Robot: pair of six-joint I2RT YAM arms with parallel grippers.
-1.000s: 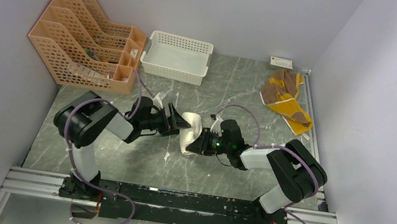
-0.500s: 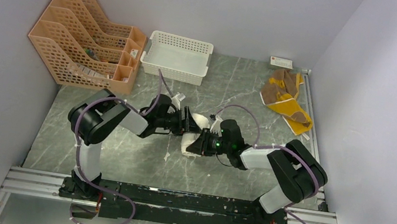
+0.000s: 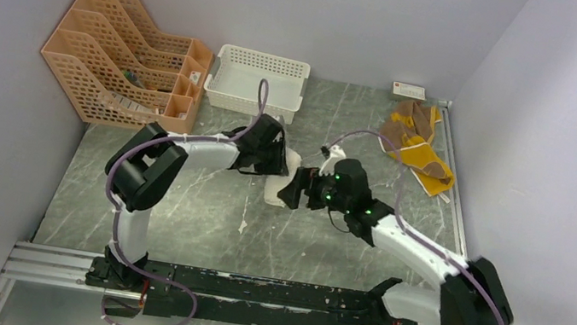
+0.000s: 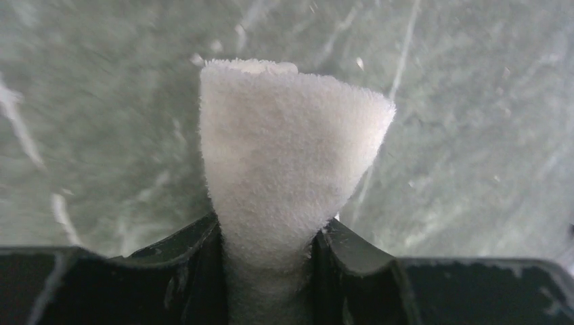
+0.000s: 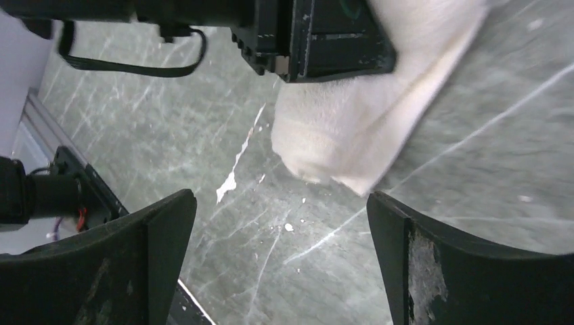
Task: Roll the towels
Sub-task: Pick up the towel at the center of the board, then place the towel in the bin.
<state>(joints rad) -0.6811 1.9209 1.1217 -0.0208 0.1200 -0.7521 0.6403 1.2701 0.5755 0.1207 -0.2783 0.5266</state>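
Observation:
My left gripper moves up and outward next, lowers the towel into the basket's end by the orange rack and releases, since the lattice basket's empty.
The cream-white towel [image 3: 275, 189] is a loose roll near the middle of the table. My left gripper [image 3: 275, 159] is shut on its upper end. In the left wrist view the towel [image 4: 291, 149] is pinched between both jaws of the left gripper [image 4: 267, 250] and fans out beyond them. My right gripper [image 3: 296, 191] sits just right of the roll, open and holding nothing. In the right wrist view the right gripper [image 5: 281, 210] has its jaws wide apart, with the towel [image 5: 345, 128] ahead of them. The brown and yellow towel [image 3: 413, 142] lies crumpled at the back right.
A white lattice basket [image 3: 256, 82] stands at the back centre. An orange file rack [image 3: 125, 52] fills the back left corner. A small white box [image 3: 409, 89] rests against the back wall. Walls close in on the left, right and back.
My left gripper moved in to the right and shut on the cream towel. My right gripper let go of the towel, opened wide and drew back slightly to the right.

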